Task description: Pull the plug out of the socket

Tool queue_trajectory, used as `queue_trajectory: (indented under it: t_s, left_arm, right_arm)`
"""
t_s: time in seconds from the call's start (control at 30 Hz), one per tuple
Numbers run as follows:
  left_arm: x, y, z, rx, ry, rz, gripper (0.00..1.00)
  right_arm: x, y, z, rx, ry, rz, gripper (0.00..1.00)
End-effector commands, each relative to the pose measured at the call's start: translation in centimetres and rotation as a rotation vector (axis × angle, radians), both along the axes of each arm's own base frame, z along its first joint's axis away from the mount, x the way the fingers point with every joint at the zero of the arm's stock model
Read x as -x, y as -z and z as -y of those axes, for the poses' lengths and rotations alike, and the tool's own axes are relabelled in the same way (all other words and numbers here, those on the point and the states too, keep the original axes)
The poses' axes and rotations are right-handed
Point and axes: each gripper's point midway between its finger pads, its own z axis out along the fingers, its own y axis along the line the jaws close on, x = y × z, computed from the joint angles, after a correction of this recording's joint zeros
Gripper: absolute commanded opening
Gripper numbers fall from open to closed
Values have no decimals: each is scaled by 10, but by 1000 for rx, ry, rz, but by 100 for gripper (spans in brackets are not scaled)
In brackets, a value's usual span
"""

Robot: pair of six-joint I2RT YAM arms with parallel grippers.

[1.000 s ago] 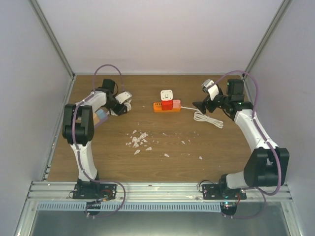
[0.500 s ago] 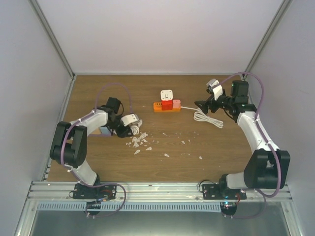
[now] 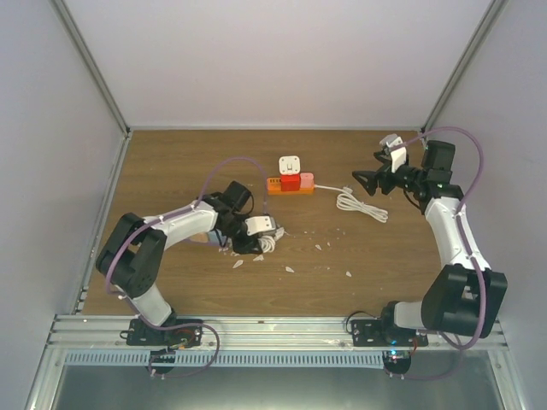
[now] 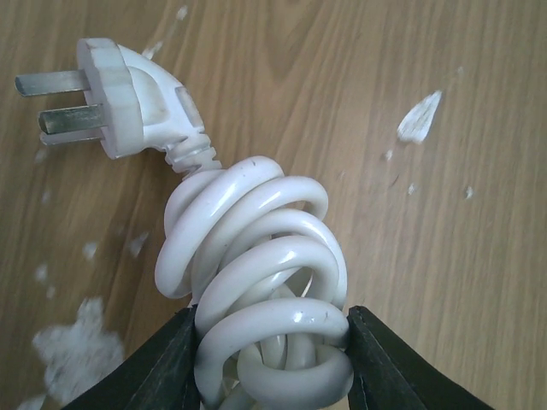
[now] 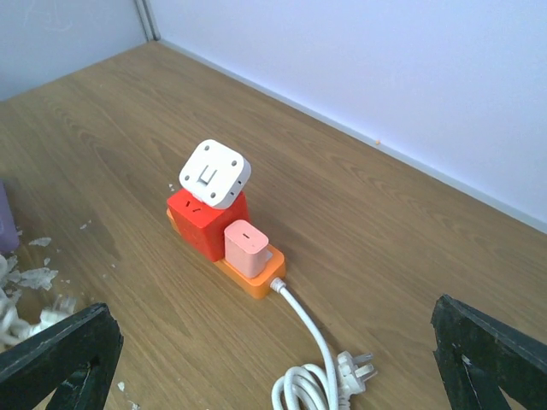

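My left gripper shifts to the right in the top view next and releases over the open wood before the pink adapter [image 5: 246, 248], since only flakes lie there.
The white plug [image 3: 290, 163] sits on a red block on the orange socket strip [image 3: 278, 185] at the back middle of the table. In the right wrist view the plug [image 5: 214, 173] tops the red block, with a pink adapter [image 5: 246, 248] beside it on the strip [image 5: 260, 284]. My right gripper [image 3: 362, 181] is open and empty, to the right of the strip, and its jaws [image 5: 275, 363] stand wide apart. My left gripper [image 3: 261, 231] is shut on a coiled white cable [image 4: 265, 282], in front of the strip.
The held coil ends in a pronged white plug [image 4: 128, 94] over the wood. The strip's own white cord [image 3: 359, 203] lies coiled to its right. White flakes [image 3: 241, 253] are scattered by the left gripper. A purple edge [image 5: 5, 229] shows at the left.
My left arm has swung from the back left towards the middle, carrying the coiled cable. My right gripper has moved to the right, further from the strip.
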Motion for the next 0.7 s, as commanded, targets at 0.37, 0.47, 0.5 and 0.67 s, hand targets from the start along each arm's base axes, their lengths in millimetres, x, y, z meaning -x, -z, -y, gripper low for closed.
queue_trajectory:
  t_s: [0.37,0.47,0.5,0.67]
  left_arm:
    - [-16,-17,123,177,83,63,28]
    - [-19,-17,139,195,89,76,28]
    - [-21,-18,144,200,89,80,28]
    - [-25,-10,166,206,109,78,29]
  right_arm:
    - [10,-15,5,-45,-4,28,100]
    - [10,-12,6,-39,1,25,100]
    - [10,-12,6,-39,0,25,99]
    - [11,-11,5,-46,-12,24,100]
